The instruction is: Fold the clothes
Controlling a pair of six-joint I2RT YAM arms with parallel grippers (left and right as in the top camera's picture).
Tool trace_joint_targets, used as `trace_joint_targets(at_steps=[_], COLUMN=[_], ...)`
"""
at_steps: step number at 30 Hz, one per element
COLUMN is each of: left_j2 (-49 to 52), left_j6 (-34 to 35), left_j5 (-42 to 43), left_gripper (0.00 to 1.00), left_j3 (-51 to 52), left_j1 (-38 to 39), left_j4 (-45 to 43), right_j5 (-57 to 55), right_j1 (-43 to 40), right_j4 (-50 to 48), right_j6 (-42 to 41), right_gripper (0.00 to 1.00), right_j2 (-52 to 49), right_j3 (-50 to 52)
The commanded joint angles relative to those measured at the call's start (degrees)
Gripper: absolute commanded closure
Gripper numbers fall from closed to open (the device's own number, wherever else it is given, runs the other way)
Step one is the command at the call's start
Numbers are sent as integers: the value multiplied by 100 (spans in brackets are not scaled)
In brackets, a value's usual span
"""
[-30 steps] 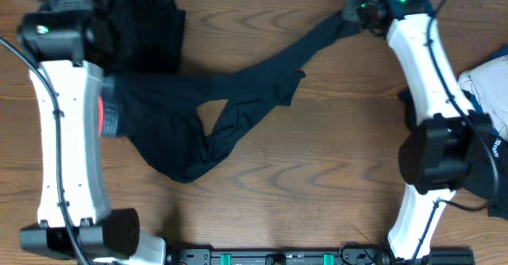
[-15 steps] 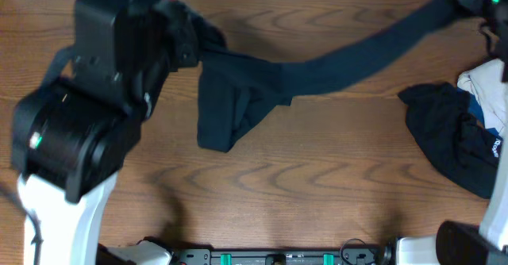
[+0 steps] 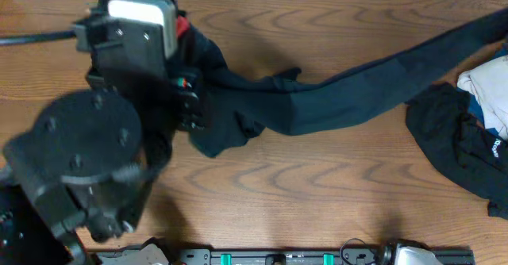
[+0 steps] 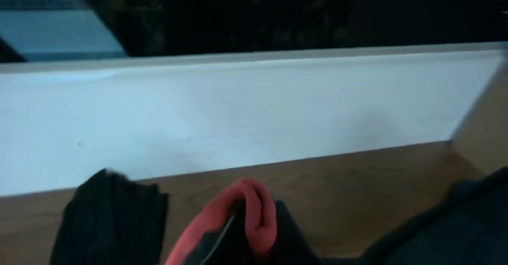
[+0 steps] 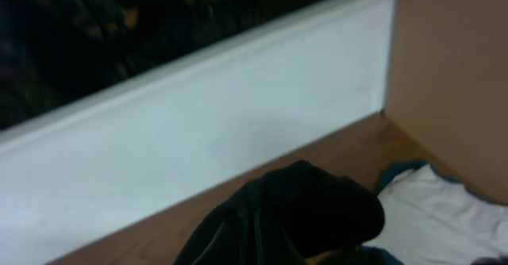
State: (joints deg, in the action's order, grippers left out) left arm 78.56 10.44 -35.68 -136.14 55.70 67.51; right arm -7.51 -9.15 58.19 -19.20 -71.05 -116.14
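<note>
The garment's red-orange band (image 4: 242, 213) goes down to the left in the overhead view next, as my left gripper tilts down and releases it on the open wood there.
The long black garment (image 3: 357, 86) stretches in a band from under my left arm (image 3: 95, 138) up to the right edge of the overhead view. Its red-orange band (image 4: 242, 213) bunches right at my left gripper, whose fingers are hidden by cloth; the band also peeks out in the overhead view (image 3: 184, 28). My right gripper is outside the overhead view. In the right wrist view a wad of the black garment (image 5: 294, 213) covers its fingers. A slack fold (image 3: 218, 134) rests on the table.
A pile of clothes lies at the right edge: a black piece (image 3: 456, 150), a white one (image 3: 482, 84) and some blue. Another black garment (image 4: 111, 221) lies at the back left. A white wall (image 4: 238, 114) runs along the table's far edge.
Both arms have lifted and pulled apart, and the garment went from slack on the table to a stretched band. The right arm left the overhead view; the left arm rose towards the camera.
</note>
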Motion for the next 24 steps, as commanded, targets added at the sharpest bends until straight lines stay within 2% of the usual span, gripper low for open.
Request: trace_joint_targets(at_steps=[1, 4, 8, 14, 17, 21, 24], left_j2=[61, 225, 557, 809, 763, 737, 798], left_j6=[-59, -146, -186, -157, -160, -162, -160], left_j5=[-734, -1040, -1853, -2828, -2846, -2750, -2168], left_gripper=[94, 94, 94, 94, 94, 94, 94], left_j3=[-138, -138, -138, -138, -138, -136, -120], left_j1=[612, 1064, 1482, 1381, 951, -153, -1198], left_j4=[-133, -251, -221, -212, -210, -179, -9], right_j5=[-37, -37, 109, 356, 389, 621, 822], right_j1=[-15, -17, -17, -17, -17, -17, -17], right_j4=[55, 116, 236, 466, 446, 293, 90], right_j6=[103, 103, 101, 103, 105, 107, 107], right_gripper=[97, 97, 98, 98, 98, 99, 99], right_j2=[295, 468, 501, 120, -210, -796, -1287], right_j3=[-44, -44, -44, -42, -42, -42, -42])
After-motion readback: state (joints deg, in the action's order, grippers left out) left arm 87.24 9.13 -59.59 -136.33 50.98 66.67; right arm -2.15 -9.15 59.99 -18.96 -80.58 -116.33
